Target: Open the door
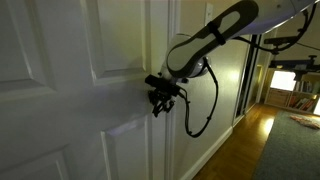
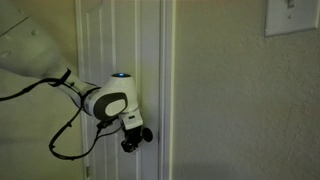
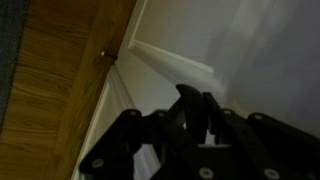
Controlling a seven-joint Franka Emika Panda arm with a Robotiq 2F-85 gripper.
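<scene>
I should pull back, then release the black lever handle between my fingertips, as the door still meets its frame.
The white panelled door fills the left of an exterior view and shows as a narrow strip in the other. My gripper is at the door's latch edge at handle height, and also shows against the door edge. The dark lever handle is hidden behind the gripper in the first exterior view and partly shows beside it in the second. In the wrist view my dark jaws are drawn together on a dark narrow shape that looks like the handle, in front of the white door surface.
The white door frame stands right next to the gripper. A plain wall with a light switch plate lies beside the door. Wood floor and a baseboard lie below. A lit room opens at the far right.
</scene>
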